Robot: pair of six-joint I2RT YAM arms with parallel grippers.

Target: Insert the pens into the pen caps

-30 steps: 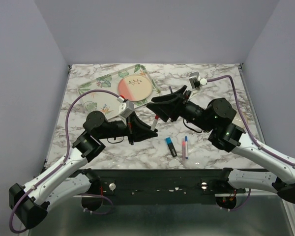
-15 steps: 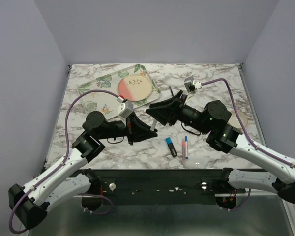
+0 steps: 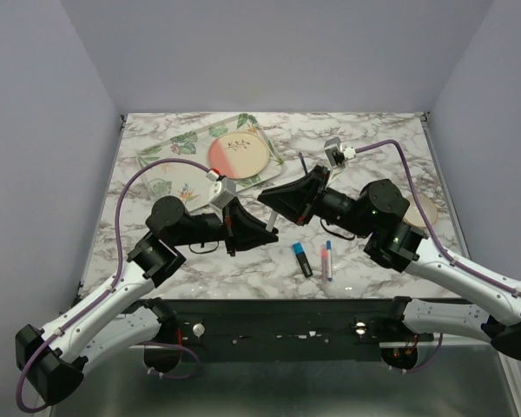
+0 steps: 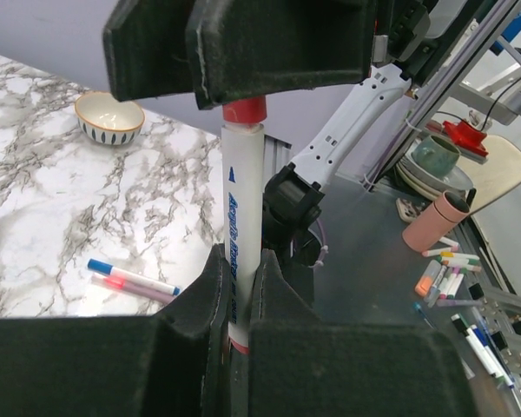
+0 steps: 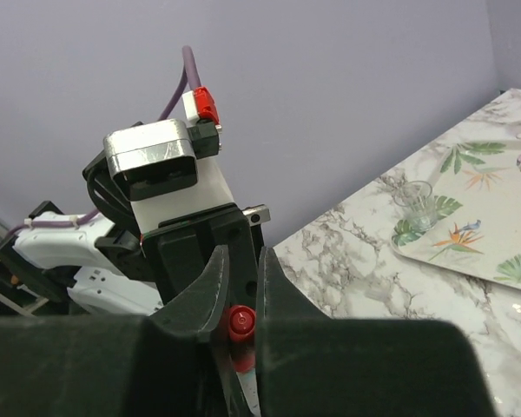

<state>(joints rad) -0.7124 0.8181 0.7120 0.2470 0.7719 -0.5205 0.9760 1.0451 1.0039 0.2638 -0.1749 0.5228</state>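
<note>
The bare tabletop [image 3: 287, 258] beside the dark marker lies below my fingers, so I will next lower my left gripper, tilt the pen flat and release it there.
My left gripper [image 4: 239, 261] is shut on a white pen [image 4: 241, 200] with blue print, held up above the table's middle. The pen's far end carries a red pen cap [image 4: 244, 110]. My right gripper [image 5: 240, 261] meets it from the other side, its jaws closed against that red cap [image 5: 240, 321]. Seen from the top camera, the left gripper [image 3: 262, 228] and right gripper [image 3: 273, 200] stand tip to tip, hiding the pen. A dark marker with a light blue cap [image 3: 302, 259] and a pink-and-white pen with a blue cap [image 3: 326, 259] lie on the table nearer the front.
A leaf-patterned tray [image 3: 169, 152] with a pink plate [image 3: 239, 156] and a small glass [image 5: 414, 204] sits at the back left. A small bowl [image 4: 109, 117] stands at the table's right side. Purple cables arc over both arms.
The right gripper has moved a little left toward the left gripper and narrowed its jaws onto the red cap. The left arm has held still with the pen.
</note>
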